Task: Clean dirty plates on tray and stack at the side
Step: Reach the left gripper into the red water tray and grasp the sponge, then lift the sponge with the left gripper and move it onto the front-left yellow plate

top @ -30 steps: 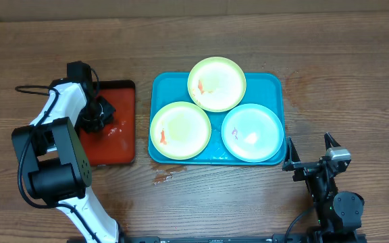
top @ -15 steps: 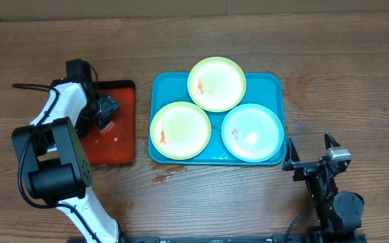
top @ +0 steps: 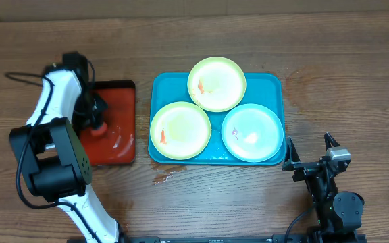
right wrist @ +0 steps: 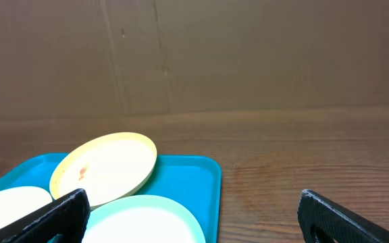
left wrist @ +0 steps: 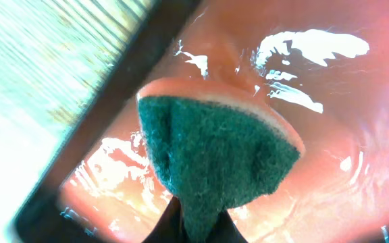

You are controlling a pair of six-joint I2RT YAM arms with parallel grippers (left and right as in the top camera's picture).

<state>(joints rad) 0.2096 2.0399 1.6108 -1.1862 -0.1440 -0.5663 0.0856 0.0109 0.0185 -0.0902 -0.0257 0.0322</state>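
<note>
My left gripper will next lift the sponge off the red tray, lower it onto the near yellow-green plate (top: 182, 131) and let it go there, because that plate has an orange-red smear.
Three plates lie on the light-blue tray (top: 272, 84): a yellow-green plate (top: 217, 83) at the back, a yellow-green plate (top: 180, 130) at front left and a mint-green plate (top: 252, 132) at front right, each with orange-red smears. My left gripper (top: 97, 125) is over the red tray (top: 117, 145), shut on a sponge (left wrist: 218, 156) with a green scouring face and an orange back. My right gripper (top: 310, 156) is open and empty, near the blue tray's front right corner (right wrist: 204, 177). The mint plate (right wrist: 147, 219) and the back yellow-green plate (right wrist: 107, 165) show in the right wrist view.
The red black-rimmed tray (left wrist: 329, 135) holds shallow water with bright glints. A brown cardboard wall (right wrist: 248, 54) stands behind the wooden table (top: 343, 81). A black cable (top: 26, 76) trails at the far left.
My left gripper has risen a little over the red tray with the sponge. The right arm and the plates have not moved.
</note>
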